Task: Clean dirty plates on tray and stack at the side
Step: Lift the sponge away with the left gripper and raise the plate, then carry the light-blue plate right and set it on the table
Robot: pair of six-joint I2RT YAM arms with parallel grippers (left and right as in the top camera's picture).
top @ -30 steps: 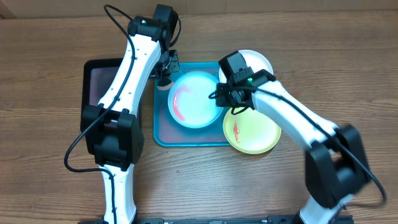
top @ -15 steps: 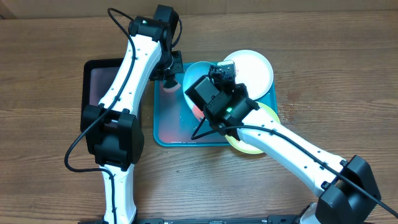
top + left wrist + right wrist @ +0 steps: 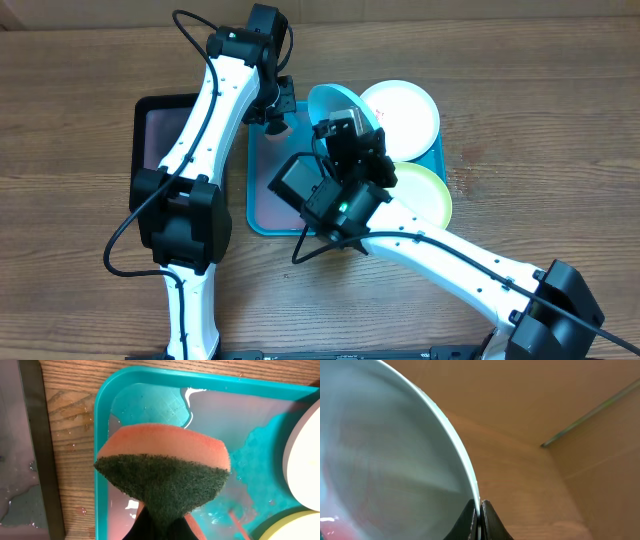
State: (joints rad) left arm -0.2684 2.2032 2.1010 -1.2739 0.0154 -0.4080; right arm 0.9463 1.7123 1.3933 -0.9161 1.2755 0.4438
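Observation:
My right gripper will swing past the white plate [image 3: 405,112] and go down to let go, because bare table beside the tray [image 3: 495,157] is below it, to its right in the overhead view.
My right gripper [image 3: 480,511] is shut on the rim of the light blue plate [image 3: 385,460]. It holds the plate [image 3: 336,101] tilted up on edge above the turquoise tray [image 3: 262,205]. A faint red smear shows low on the plate's face in the right wrist view. My left gripper [image 3: 162,521] is shut on an orange sponge with a dark green scouring side [image 3: 162,467], hanging over the tray's far left corner [image 3: 102,450]. The white plate [image 3: 405,112] lies at the tray's far right. The yellow-green plate [image 3: 428,190] lies over its near right rim.
A smaller black tray [image 3: 160,135] with a wet pinkish floor lies left of the turquoise tray. Pink water pools on the turquoise tray's floor [image 3: 225,415]. My right arm [image 3: 420,250] crosses the tray's near edge. Bare wooden table surrounds everything.
My right gripper has lifted the light blue plate off the tray floor and tipped it up on edge, and the arm swung left. The left gripper with the sponge barely shifted.

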